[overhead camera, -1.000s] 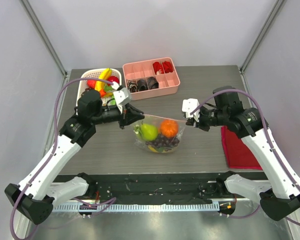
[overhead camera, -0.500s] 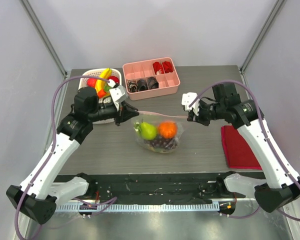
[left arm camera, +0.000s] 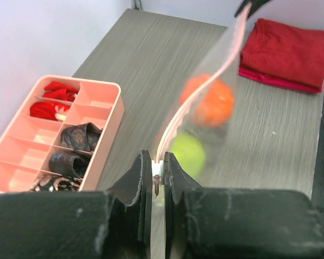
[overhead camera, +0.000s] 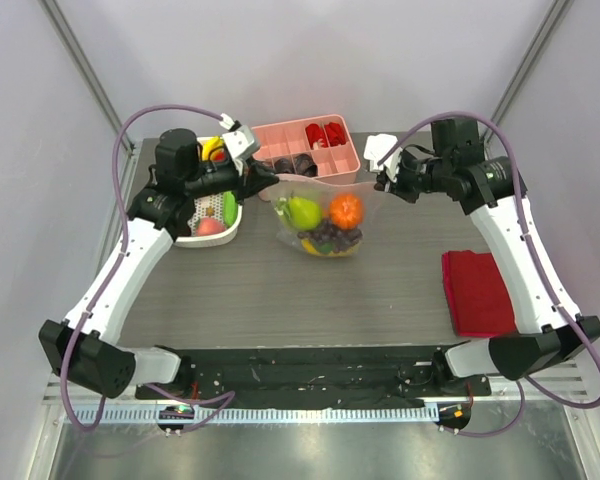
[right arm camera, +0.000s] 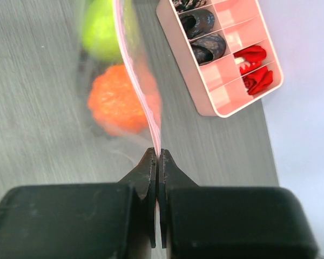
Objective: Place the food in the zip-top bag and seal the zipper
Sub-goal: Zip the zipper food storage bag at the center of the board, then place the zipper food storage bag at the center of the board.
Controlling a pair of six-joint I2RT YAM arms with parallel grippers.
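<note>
My left gripper lowers backward next, rests the hanging bag on the bare near tabletop below and back of it, and releases the slider tab (left arm camera: 157,169).
The clear zip-top bag (overhead camera: 320,225) hangs in the air between my two grippers. Inside it are a green fruit (overhead camera: 302,212), an orange fruit (overhead camera: 346,210) and purple grapes (overhead camera: 328,238). No leek shows. My left gripper (overhead camera: 271,176) is shut on the pale slider tab (left arm camera: 157,169) at the left end of the pinkish zipper (left arm camera: 205,81). My right gripper (overhead camera: 381,181) is shut on the zipper's right end (right arm camera: 151,118). The orange fruit (right arm camera: 121,105) and the green fruit (right arm camera: 100,29) are blurred in the right wrist view.
A pink compartment tray (overhead camera: 340,170) with dark and red pieces stands behind the bag. A white basket (overhead camera: 202,238) with toy produce stands at the left. A folded red cloth (overhead camera: 477,290) lies at the right.
Both grippers have risen and moved toward the back of the table, carrying the bag. The bag still hangs stretched between them.
</note>
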